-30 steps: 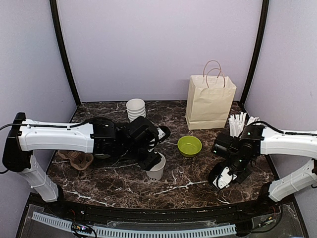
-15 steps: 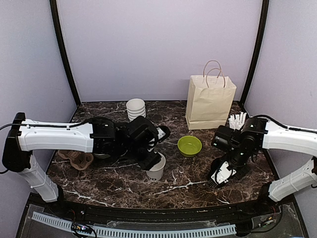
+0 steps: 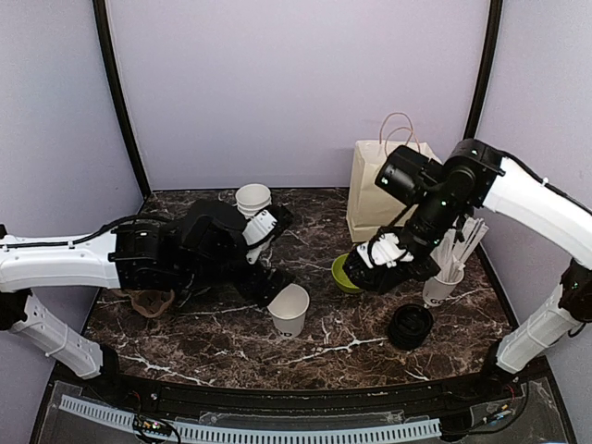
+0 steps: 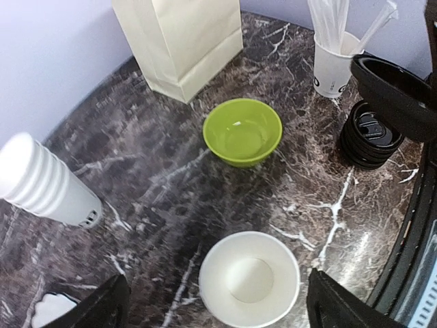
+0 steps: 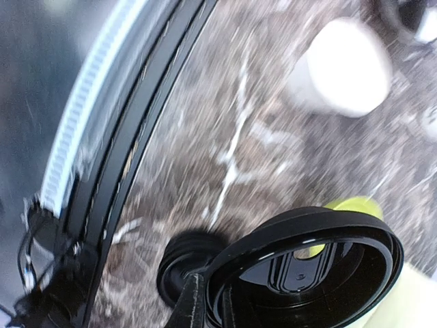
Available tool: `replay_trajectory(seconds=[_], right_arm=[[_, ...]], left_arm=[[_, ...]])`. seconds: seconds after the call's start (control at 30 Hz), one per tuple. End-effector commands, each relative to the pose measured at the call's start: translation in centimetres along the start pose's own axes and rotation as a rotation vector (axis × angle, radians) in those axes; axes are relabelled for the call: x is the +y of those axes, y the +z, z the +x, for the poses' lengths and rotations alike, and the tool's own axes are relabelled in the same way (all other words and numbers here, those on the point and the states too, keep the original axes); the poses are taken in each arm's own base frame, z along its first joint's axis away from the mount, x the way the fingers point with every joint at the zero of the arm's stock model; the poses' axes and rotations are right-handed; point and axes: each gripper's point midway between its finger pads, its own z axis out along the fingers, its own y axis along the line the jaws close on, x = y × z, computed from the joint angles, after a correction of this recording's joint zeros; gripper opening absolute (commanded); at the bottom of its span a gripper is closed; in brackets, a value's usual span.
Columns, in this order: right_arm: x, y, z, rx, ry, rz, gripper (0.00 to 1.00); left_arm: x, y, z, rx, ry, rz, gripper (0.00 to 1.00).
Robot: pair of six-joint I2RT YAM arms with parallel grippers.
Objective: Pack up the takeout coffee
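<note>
My right gripper holds the other side of the lid, so my left gripper should next lift and tilt toward the lid's free side, to my left gripper's right in the top view.
A white paper takeout coffee cup (image 3: 289, 310) (image 4: 249, 280) stands open, with no lid, at the front middle of the table. My left gripper (image 3: 270, 253) (image 4: 218, 311) is open, above the cup and clear of it. My right gripper (image 3: 384, 260) (image 5: 205, 301) is shut on the rim of a round black lid (image 3: 395, 277) (image 5: 311, 270) (image 4: 396, 89), held tilted in the air over the green bowl (image 3: 344, 274). The cup shows at the top of the right wrist view (image 5: 341, 65).
A stack of black lids (image 3: 410, 326) (image 4: 371, 133) (image 5: 184, 270) lies front right. A white cup of long sticks (image 3: 444, 282) (image 4: 334, 61), a paper bag (image 3: 393, 190) (image 4: 181, 41), stacked white cups (image 3: 252, 199) (image 4: 44, 181) and a cardboard carrier (image 3: 153, 301) stand around. The green bowl (image 4: 242, 133) sits mid-table.
My left gripper opened, let go of the cup and drew back to the left. My right arm rose from the lid stack with a lid and swung up over the bowl.
</note>
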Motion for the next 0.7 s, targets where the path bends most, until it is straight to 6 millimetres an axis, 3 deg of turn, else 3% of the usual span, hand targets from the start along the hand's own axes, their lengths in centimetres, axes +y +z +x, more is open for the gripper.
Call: replay_trajectory(seconds=[0.0, 0.03, 0.07, 0.1, 0.13, 0.17, 0.23, 0.37, 0.5, 0.67], right_arm=[[-2.8, -3.8, -6.1, -0.32, 0.084, -0.056, 0.07], [-3.7, -4.5, -7.0, -0.373, 0.1, -0.06, 0.07], [-4.7, -5.2, -7.7, -0.426, 0.116, -0.07, 0.07], [-5.5, -6.0, -8.3, -0.483, 0.123, -0.078, 0.08], [-6.4, -6.9, -9.0, -0.545, 0.133, -0.08, 0.08], [-7.0, -7.8, -9.8, -0.616, 0.14, -0.105, 0.08], [-8.7, -9.2, -10.8, -0.691, 0.132, -0.095, 0.08], [-10.1, -11.8, -12.8, -0.87, 0.116, -0.132, 0.08], [-10.3, -13.8, -14.0, -1.017, 0.109, -0.199, 0.08], [-9.9, -14.4, -14.4, -1.127, 0.131, -0.258, 0.1]], left_arm=[[3.3, -5.3, -5.1, -0.331, 0.0, -0.095, 0.97], [3.8, -7.6, -7.1, -0.445, -0.001, -0.091, 0.98], [3.8, -7.8, -6.6, -0.473, 0.014, -0.088, 0.98], [3.8, -10.3, -8.5, -0.598, 0.025, -0.063, 0.97], [3.7, -11.1, -8.0, -0.639, 0.041, -0.048, 0.97], [3.2, -12.6, -9.2, -0.735, 0.066, -0.019, 0.96], [2.9, -13.3, -9.2, -0.803, 0.099, -0.012, 0.95], [1.5, -12.5, -9.4, -0.829, 0.185, 0.008, 0.94], [0.3, -12.6, -10.3, -0.904, 0.243, 0.027, 0.98], [0.2, -13.1, -11.8, -0.981, 0.252, 0.005, 0.98]])
